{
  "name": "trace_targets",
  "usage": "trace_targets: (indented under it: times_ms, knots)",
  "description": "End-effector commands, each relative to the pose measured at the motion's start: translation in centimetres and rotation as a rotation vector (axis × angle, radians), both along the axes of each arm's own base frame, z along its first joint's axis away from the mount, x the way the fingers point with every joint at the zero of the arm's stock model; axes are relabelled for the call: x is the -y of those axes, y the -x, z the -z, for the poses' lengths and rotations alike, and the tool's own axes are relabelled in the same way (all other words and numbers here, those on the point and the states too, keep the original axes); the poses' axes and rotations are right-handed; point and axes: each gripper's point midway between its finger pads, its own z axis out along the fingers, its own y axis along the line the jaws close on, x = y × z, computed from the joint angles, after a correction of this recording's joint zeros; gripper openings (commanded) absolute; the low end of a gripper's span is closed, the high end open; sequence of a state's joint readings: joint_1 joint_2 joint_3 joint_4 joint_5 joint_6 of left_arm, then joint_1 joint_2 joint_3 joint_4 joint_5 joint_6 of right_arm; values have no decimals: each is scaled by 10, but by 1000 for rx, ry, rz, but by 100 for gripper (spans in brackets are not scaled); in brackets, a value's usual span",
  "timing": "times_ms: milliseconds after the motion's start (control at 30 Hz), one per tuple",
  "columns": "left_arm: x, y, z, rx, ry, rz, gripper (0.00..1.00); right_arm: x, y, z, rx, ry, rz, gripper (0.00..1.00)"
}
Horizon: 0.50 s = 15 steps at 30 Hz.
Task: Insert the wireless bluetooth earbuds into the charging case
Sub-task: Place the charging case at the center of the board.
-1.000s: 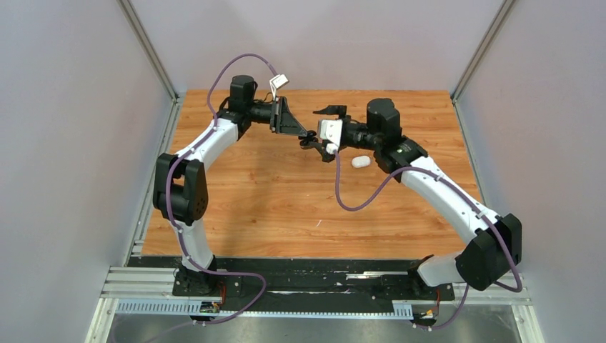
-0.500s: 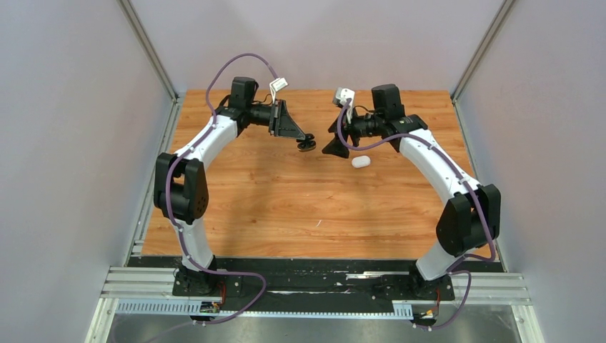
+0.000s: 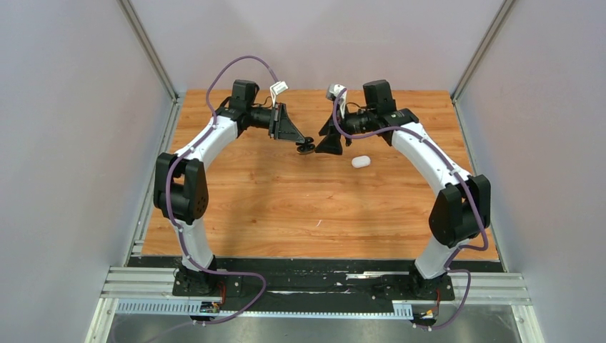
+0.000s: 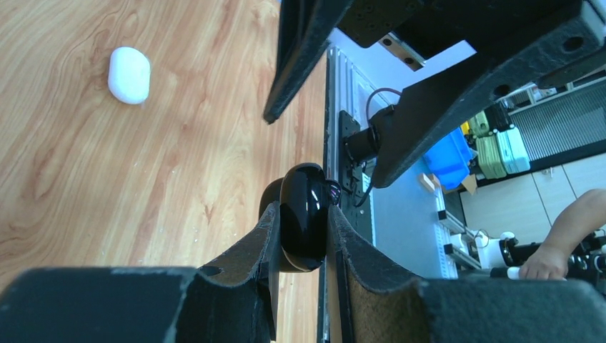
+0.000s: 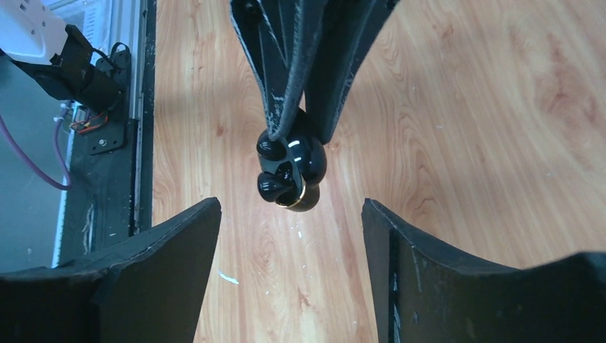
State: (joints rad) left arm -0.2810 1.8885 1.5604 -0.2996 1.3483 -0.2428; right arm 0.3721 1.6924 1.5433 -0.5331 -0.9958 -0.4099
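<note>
Next, my left gripper moves back and down, toward my base, to release the charging case on the middle tabletop, which is bare and lies below it.
My left gripper is shut on a glossy black pebble-shaped charging case and holds it above the table's far middle. In the left wrist view the case sits edge-on between my fingertips. In the right wrist view the same case hangs from the left fingers; a gold rim shows at its lower edge and its lid looks parted. My right gripper is open and empty, its jaws wide apart, just right of the case. No loose earbud shows in any view.
A white pebble-shaped case lies closed on the wooden table just right of both grippers; it also shows in the left wrist view. Grey walls enclose the table on three sides.
My right wrist has rolled over and its gripper has drawn back, then moved in towards the black case, jaws open. The left gripper has held almost still with the case.
</note>
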Motion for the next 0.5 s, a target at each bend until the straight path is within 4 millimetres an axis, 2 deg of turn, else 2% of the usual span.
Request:
trace_targets:
  times_ms: [0,467]
  knots:
    - [-2,12,-24,98,25,20,0,-9,-6,-7,-60,-36,10,70]
    - [-1,14,-24,104,28,27,0,-15,-20,0,-73,-33,48,65]
